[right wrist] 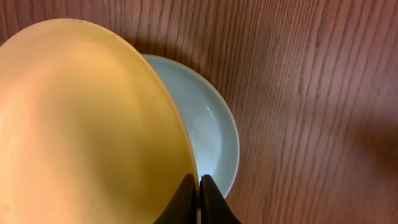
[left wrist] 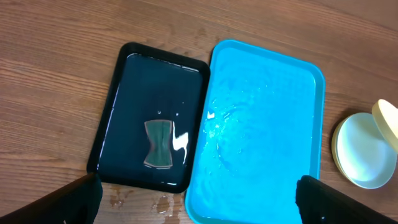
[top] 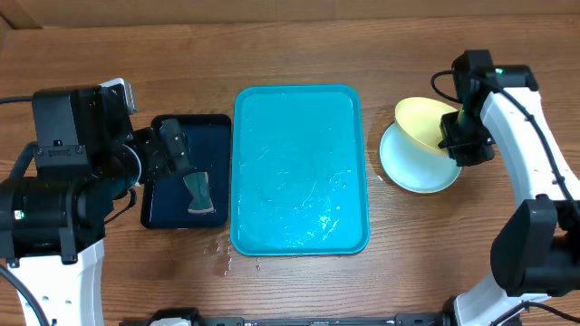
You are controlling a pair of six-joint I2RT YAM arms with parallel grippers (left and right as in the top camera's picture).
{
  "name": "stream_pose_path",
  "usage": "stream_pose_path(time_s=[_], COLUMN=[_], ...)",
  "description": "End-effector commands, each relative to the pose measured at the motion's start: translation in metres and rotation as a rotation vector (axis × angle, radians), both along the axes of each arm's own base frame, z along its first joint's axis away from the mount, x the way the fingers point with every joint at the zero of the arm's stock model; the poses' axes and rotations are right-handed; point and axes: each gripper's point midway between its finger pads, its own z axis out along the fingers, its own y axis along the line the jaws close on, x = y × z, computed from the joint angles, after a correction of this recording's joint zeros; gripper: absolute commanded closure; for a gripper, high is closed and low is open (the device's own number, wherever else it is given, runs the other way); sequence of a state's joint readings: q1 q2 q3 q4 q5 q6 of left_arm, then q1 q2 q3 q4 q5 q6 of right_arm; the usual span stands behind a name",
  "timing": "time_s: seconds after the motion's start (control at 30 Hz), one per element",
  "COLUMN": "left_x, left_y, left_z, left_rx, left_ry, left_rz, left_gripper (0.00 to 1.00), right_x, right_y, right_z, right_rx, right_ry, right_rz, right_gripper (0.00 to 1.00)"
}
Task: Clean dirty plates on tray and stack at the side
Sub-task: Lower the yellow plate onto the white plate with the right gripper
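Observation:
The yellow plate [top: 422,120] hangs tilted. My right gripper should therefore go down and left in the overhead view next, to release it onto the light blue plate [top: 412,167].
The turquoise tray [top: 299,167] lies mid-table, wet, with no plate on it. To its right, my right gripper [top: 462,136] is shut on the rim of a pale yellow plate [top: 422,120] and holds it tilted over a light blue plate [top: 412,167] that lies flat on the table. The right wrist view shows the gripper [right wrist: 198,199] pinching the yellow plate [right wrist: 81,124] at its edge, with the blue plate [right wrist: 208,130] underneath. My left gripper [top: 174,149] hangs open above the black tray. In its own view the left gripper [left wrist: 199,208] holds nothing and looks down on the tray [left wrist: 261,124].
A smaller black tray [top: 186,172] holding water and a dark sponge [top: 198,193] sits against the turquoise tray's left side. Water drops [left wrist: 161,202] lie on the wooden table near both trays' front corners. The plates [left wrist: 364,149] show at the left wrist view's right edge.

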State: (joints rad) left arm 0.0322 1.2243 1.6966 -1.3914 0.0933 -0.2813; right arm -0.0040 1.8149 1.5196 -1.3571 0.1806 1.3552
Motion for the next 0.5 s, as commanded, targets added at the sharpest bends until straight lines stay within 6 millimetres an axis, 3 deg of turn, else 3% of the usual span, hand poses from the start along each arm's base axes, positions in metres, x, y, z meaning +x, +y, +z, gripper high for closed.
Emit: stream_pose_path(time_s=[0.0, 0.47], left_x=[0.000, 0.000], left_y=[-0.003, -0.003], left_z=[-0.001, -0.001], left_rx=[0.006, 0.006], left_ry=[-0.001, -0.001], left_rz=[-0.025, -0.025], left_gripper=[0.00, 0.00], right_x=[-0.005, -0.020], right_y=[-0.003, 0.033], right_z=[-0.003, -0.050], right_rx=[-0.029, -0.027], right_ry=[-0.026, 0.006], right_rz=[-0.048, 0.059], right_gripper=[0.96, 0.96])
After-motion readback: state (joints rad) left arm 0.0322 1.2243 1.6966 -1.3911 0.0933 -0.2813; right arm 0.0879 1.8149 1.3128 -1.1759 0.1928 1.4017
